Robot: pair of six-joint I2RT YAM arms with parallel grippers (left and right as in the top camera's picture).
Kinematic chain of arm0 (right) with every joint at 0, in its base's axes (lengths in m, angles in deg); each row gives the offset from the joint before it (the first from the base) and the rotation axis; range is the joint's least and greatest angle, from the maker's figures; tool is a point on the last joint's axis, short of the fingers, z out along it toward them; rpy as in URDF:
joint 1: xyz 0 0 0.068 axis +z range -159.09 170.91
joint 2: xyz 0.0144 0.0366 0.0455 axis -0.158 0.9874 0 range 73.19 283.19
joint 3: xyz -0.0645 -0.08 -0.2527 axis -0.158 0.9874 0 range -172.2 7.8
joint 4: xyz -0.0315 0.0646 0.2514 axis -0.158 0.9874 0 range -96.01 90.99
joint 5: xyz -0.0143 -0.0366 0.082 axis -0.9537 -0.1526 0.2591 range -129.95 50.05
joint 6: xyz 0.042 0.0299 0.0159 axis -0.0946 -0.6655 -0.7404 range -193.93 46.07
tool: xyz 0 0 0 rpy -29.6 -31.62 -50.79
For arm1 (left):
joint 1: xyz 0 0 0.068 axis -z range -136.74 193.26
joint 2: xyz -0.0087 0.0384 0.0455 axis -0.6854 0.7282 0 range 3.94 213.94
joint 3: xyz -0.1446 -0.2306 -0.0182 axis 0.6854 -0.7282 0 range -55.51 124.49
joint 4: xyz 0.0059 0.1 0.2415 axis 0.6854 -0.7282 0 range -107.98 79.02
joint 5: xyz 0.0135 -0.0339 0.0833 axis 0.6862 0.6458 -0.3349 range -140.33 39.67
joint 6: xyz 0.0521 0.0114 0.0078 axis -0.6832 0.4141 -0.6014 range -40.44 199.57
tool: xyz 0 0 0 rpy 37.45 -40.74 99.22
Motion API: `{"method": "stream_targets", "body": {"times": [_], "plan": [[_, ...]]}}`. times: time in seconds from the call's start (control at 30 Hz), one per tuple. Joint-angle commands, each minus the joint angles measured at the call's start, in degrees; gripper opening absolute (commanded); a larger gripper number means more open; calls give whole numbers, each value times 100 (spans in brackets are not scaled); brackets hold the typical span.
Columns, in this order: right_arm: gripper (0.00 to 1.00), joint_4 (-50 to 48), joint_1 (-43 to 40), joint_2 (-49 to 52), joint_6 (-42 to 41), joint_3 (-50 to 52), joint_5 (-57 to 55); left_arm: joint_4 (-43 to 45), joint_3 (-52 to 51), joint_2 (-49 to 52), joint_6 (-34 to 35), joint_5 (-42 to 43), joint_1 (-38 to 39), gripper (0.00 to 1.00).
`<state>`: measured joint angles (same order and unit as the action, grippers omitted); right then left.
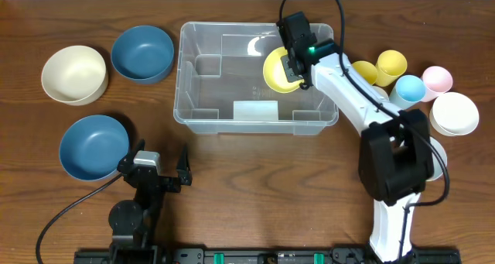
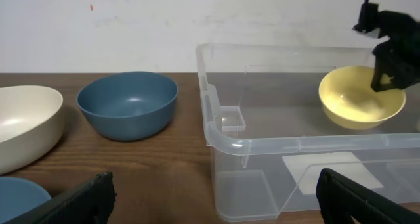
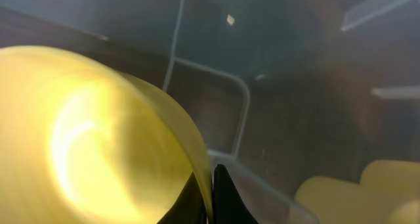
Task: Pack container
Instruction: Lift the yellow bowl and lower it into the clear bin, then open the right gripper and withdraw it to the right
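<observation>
Next, my right gripper lowers a little more, then opens and releases the yellow bowl [image 1: 275,70] inside the container.
The large clear container [image 1: 203,109] stands at the table's middle back; it also shows in the left wrist view [image 2: 262,145] and the right wrist view [image 3: 243,106]. My right gripper [image 1: 295,65] is shut on the rim of a yellow bowl [image 1: 275,70] and holds it inside the container's right part. The bowl fills the left of the right wrist view [image 3: 85,138], its rim pinched between my fingers [image 3: 210,198]. It also shows in the left wrist view [image 2: 357,99]. My left gripper [image 1: 166,171] is open and empty near the front edge, fingers [image 2: 210,198] wide apart.
Two blue bowls [image 1: 142,53] [image 1: 93,146] and a cream bowl [image 1: 73,74] sit left of the container. Yellow [image 1: 390,63], blue [image 1: 408,87] and pink [image 1: 437,79] cups and a white bowl [image 1: 455,113] stand at the right.
</observation>
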<state>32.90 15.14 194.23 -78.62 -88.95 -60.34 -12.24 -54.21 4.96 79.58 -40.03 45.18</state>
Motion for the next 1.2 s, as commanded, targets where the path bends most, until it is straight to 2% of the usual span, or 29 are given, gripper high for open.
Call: {"method": "stream_targets", "body": {"times": [0.0, 0.17, 0.23, 0.3, 0.37, 0.47, 0.67, 0.83, 0.93, 1.17], "plan": [[2, -146, 4, 197, 203, -140, -243, -188, -107, 9, -31, 63, -28, 98], [2, -343, -61, 286, 201, -140, -234, -188, -107, 9, -31, 63, -28, 98], [11, -385, -70, 286, 201, -140, -236, -188, -107, 9, -31, 63, -28, 98], [28, -409, -70, 286, 225, -140, -275, -188, -107, 9, -31, 63, -28, 98], [37, -407, -70, 286, 225, -140, -343, -188, -107, 9, -31, 63, -28, 98], [43, -402, -59, 282, 269, -142, -363, -188, -107, 9, -31, 63, -28, 98], [47, -181, 37, 271, 308, -334, -350, -188, -107, 9, -31, 63, -28, 98], [50, 584, 286, 221, 245, -1049, -221, -188, -107, 9, -33, 63, -28, 98], [49, 1257, 463, 111, -282, -1650, -173, -188, -107, 9, -31, 63, -28, 98], [62, 2767, 651, -374, -1591, -2682, 129, -188, -107, 9, -31, 63, -28, 98]]}}
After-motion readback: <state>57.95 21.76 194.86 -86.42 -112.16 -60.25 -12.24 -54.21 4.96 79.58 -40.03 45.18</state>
